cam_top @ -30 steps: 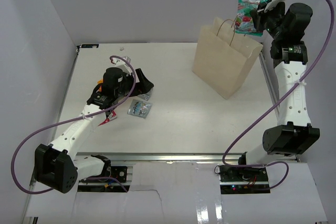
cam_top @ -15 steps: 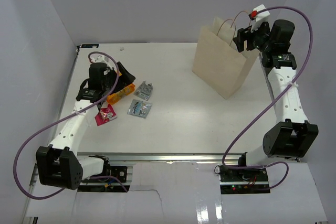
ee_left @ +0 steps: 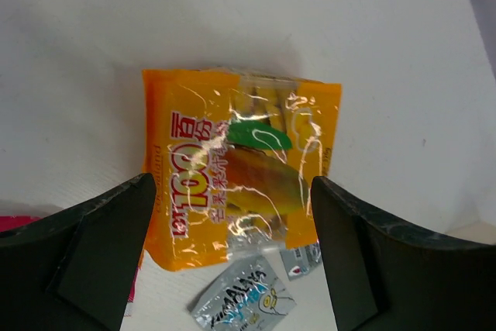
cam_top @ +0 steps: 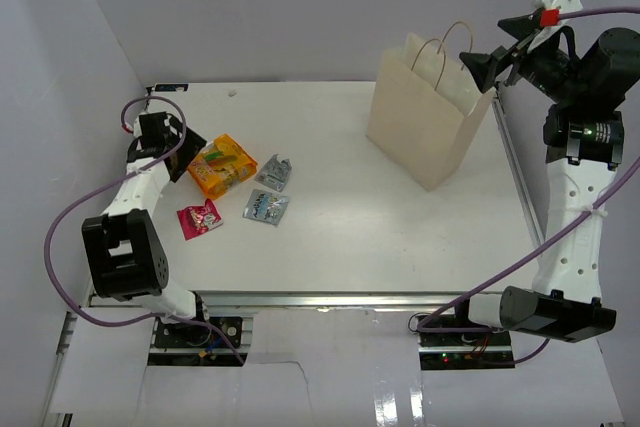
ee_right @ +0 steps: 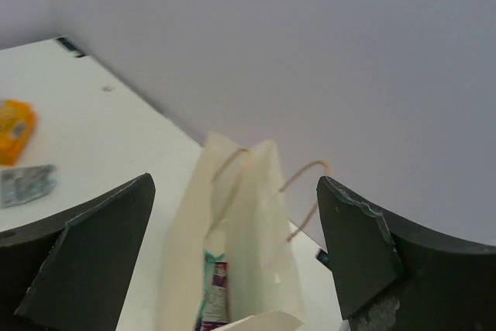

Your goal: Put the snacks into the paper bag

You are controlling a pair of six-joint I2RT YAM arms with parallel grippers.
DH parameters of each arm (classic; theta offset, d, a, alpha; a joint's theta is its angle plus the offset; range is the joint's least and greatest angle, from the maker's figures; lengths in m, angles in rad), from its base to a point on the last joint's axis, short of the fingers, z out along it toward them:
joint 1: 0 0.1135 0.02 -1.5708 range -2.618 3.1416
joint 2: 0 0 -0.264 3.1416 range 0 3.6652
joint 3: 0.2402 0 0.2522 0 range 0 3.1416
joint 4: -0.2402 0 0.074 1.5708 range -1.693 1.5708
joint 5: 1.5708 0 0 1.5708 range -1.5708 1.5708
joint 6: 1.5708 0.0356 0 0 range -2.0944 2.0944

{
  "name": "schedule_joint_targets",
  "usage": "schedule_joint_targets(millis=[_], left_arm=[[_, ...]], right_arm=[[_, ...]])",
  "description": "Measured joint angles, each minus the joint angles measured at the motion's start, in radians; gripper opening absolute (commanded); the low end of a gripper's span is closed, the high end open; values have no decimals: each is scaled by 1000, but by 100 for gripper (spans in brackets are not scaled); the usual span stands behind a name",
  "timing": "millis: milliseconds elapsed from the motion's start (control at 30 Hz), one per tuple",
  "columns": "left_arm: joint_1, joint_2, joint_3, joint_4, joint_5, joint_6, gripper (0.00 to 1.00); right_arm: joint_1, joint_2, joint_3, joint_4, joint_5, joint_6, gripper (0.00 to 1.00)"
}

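Observation:
Next, my left gripper goes down and to the left in its wrist view onto the orange packet's left side (cam_top: 199, 175) (ee_left: 162, 205), since the packet lies untouched below its open fingers.
The tan paper bag (cam_top: 430, 122) stands upright at the back right, mouth open. My right gripper (cam_top: 498, 45) hangs open and empty above its right rim. Looking down from the right wrist, a green-white snack packet (ee_right: 211, 292) lies inside the bag (ee_right: 248, 215). My left gripper (cam_top: 188, 152) is open at the table's left side, just left of the orange packet (cam_top: 222, 164). In the left wrist view the orange packet (ee_left: 240, 172) lies on the table between the spread fingers (ee_left: 101, 253), untouched. Two silver-blue packets (cam_top: 273, 172) (cam_top: 266, 207) and a red-pink one (cam_top: 200, 218) lie nearby.
White walls close in the table on the left and at the back. A metal rail (cam_top: 510, 162) runs along the table's right edge beside the bag. The arm bases and cables sit along the near edge.
My right gripper opened and the green-white packet dropped into the bag; the arm then rose. My left arm swung back left, uncovering the orange packet.

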Motion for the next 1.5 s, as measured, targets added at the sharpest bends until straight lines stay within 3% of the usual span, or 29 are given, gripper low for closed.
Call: schedule_joint_targets(millis=[200, 533, 667, 700, 800, 1033, 1133, 1167, 1267, 1400, 1500], left_arm=[[13, 82, 15, -6, -13, 23, 88], [41, 64, -124, 35, 6, 80, 86], [53, 71, -129, 60, 35, 90, 75], [55, 76, -129, 71, 45, 92, 66], [61, 98, -135, 111, 84, 95, 52], [87, 151, -138, 180, 171, 94, 49], [100, 161, -145, 204, 203, 87, 37], [103, 162, -147, 213, 215, 85, 26], [113, 163, -153, 236, 251, 82, 12], [124, 162, -164, 272, 299, 82, 1], [130, 155, -176, 290, 330, 83, 0]], right_arm=[[26, -56, -50, -171, -255, -106, 90], [83, -58, -261, -477, -334, -320, 90], [105, -60, -286, -492, -336, -337, 90], [110, -60, -290, -495, -336, -339, 90], [120, -63, -291, -502, -336, -343, 90], [123, -86, -309, -511, -336, -345, 90], [125, -92, -318, -510, -336, -344, 90], [128, -93, -322, -511, -337, -344, 90], [130, -93, -327, -512, -337, -344, 90], [138, -93, -330, -513, -340, -344, 90], [149, -93, -330, -512, -344, -344, 90]])
